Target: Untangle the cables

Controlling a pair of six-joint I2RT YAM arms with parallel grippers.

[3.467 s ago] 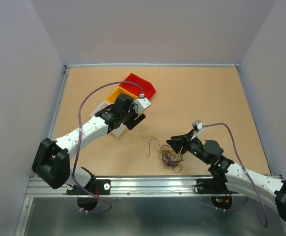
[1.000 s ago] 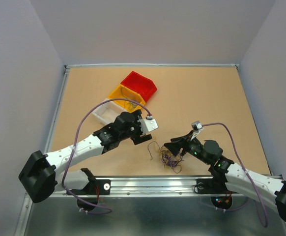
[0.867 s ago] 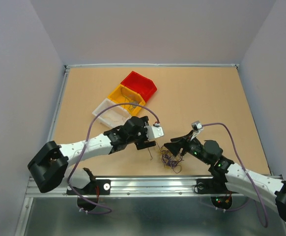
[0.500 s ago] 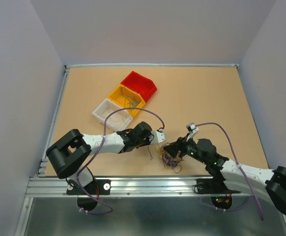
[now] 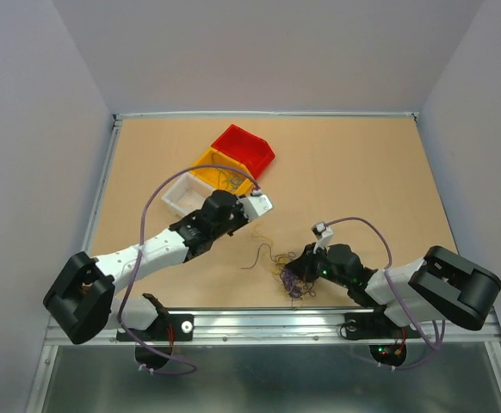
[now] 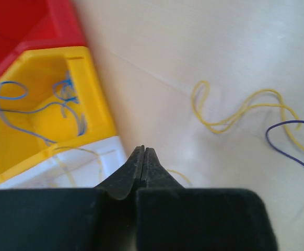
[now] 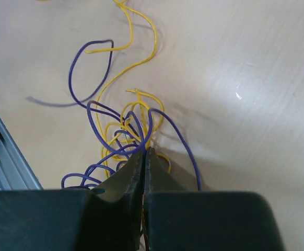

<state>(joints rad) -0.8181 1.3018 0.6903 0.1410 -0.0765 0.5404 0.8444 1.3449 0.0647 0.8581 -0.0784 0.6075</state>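
Observation:
Next, I raise my right gripper and carry the strands outward before I release them, since bare tabletop lies outward and to its right in the top view.
The cables lie as a loose clump of thin purple and yellow wires near the table's front edge; the clump also shows in the right wrist view. My right gripper is down at the clump, jaws shut with purple and yellow strands pinched at the tips. My left gripper is beside the white bin, jaws closed together. A short yellow strand runs behind one finger; I cannot tell whether it is held. A loose yellow wire and a purple wire lie on the table ahead of it.
A red bin, a yellow bin and a white bin stand in a row at mid left. The yellow bin holds blue wires; the white bin holds a yellow wire. The metal rail is close to the clump.
My left gripper has pulled back from the clump toward the bins. My right gripper has moved down and left into the clump. A purple strand now trails out to the left.

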